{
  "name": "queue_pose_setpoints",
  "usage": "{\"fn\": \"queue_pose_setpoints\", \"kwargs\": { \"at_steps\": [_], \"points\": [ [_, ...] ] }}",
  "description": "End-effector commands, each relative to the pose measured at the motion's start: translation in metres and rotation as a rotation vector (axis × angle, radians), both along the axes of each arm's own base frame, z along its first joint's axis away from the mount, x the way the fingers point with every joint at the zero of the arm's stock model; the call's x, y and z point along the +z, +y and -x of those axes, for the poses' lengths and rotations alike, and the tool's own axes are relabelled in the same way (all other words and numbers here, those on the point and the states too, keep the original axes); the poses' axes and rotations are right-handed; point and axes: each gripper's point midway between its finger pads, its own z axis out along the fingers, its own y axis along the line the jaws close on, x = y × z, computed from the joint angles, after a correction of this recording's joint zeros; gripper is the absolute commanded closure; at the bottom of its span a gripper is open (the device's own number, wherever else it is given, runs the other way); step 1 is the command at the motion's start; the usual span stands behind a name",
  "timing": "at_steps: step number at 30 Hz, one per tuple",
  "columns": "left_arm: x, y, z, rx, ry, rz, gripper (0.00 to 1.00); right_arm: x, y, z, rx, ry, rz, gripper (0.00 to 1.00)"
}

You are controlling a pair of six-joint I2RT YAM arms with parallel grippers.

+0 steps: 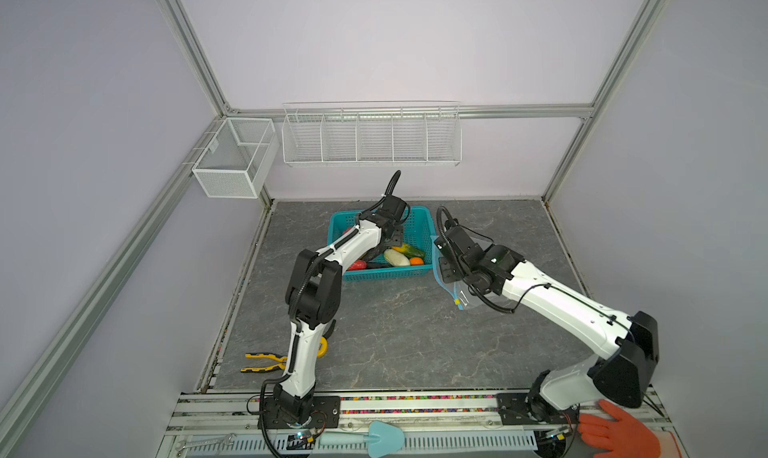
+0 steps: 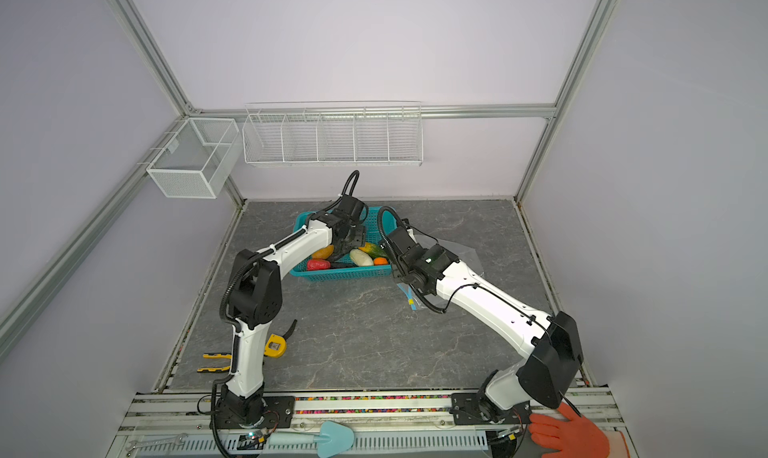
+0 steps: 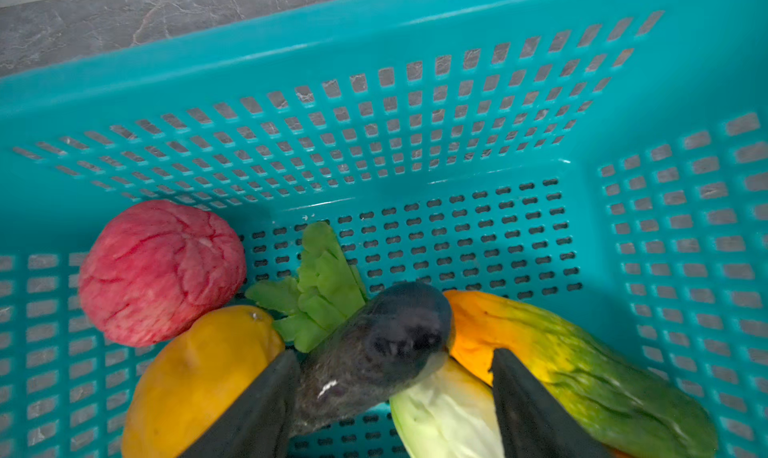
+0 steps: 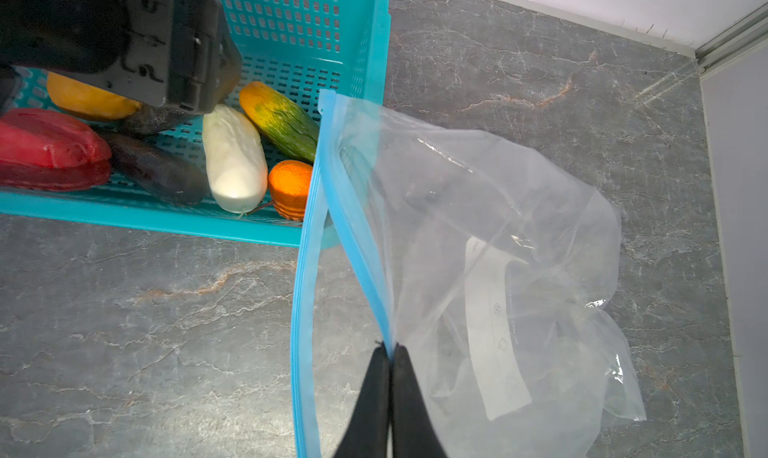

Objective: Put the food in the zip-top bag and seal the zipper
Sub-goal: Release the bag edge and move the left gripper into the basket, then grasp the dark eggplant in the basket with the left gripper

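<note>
Next I will lower my left gripper slightly deeper into the basket (image 3: pixel 374 31) and close its fingers around the dark piece's body (image 3: pixel 361 368), since that piece already lies between them.
The food lies in a teal basket (image 3: pixel 374 31): a pink-red piece (image 3: pixel 162 273), a yellow one (image 3: pixel 199 385), a green leafy one (image 3: pixel 320 293), two dark ones (image 3: pixel 374 352), a white one (image 4: pixel 235 156), a green-orange one (image 3: pixel 582 364), an orange one (image 4: pixel 291 185) and a red one (image 4: pixel 50 144). My left gripper (image 3: pixel 395 352) is open inside the basket. One dark piece sits between its fingers, against one and apart from the other. My right gripper (image 4: pixel 390 347) is shut on the upper lip of the zip-top bag (image 4: pixel 498 227). The zipper (image 4: pixel 303 310) gapes open, its yellow slider (image 1: pixel 457 301) at the near end.
The basket (image 1: pixel 419 223) stands at the back middle, with the bag (image 2: pixel 461 252) right of it. A yellow tape measure (image 2: pixel 275 345) and pliers (image 1: pixel 262 362) lie by the left arm's base. An orange glove (image 1: pixel 619 431) rests at the front right. Wire racks (image 1: pixel 370 137) hang on the back wall.
</note>
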Motion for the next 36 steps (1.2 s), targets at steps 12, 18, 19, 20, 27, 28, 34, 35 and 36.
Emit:
{"fn": "queue_pose_setpoints", "kwargs": {
  "at_steps": [12,18,19,20,27,28,34,35,36],
  "points": [
    [-0.028,0.011,-0.025,0.031,0.021,-0.105,0.39,0.001,-0.007,-0.001,-0.019,-0.008,-0.01,0.94],
    [-0.034,0.015,-0.022,0.034,0.031,-0.13,0.39,-0.001,-0.007,-0.001,-0.021,-0.005,-0.009,0.94],
    [-0.034,0.016,-0.022,0.034,0.032,-0.131,0.39,-0.001,-0.007,-0.001,-0.022,-0.006,-0.011,0.94],
    [-0.035,0.016,-0.021,0.035,0.034,-0.134,0.39,-0.001,-0.007,-0.002,-0.023,-0.007,-0.012,0.94],
    [-0.028,0.022,-0.019,0.047,0.019,-0.148,0.52,-0.001,-0.006,-0.002,-0.023,-0.006,-0.014,0.94],
    [-0.026,0.023,-0.019,0.05,0.015,-0.15,0.53,-0.001,-0.006,-0.002,-0.023,-0.006,-0.015,0.94],
    [-0.018,0.025,-0.02,0.062,-0.002,-0.149,0.61,0.0,-0.007,-0.002,-0.017,-0.008,-0.006,0.94],
    [-0.015,0.026,-0.02,0.068,-0.006,-0.145,0.62,0.0,-0.007,-0.002,-0.016,-0.008,-0.005,0.94],
    [-0.011,0.026,-0.019,0.072,-0.01,-0.139,0.62,0.0,-0.007,-0.002,-0.017,-0.009,-0.005,0.94]
  ]
}}
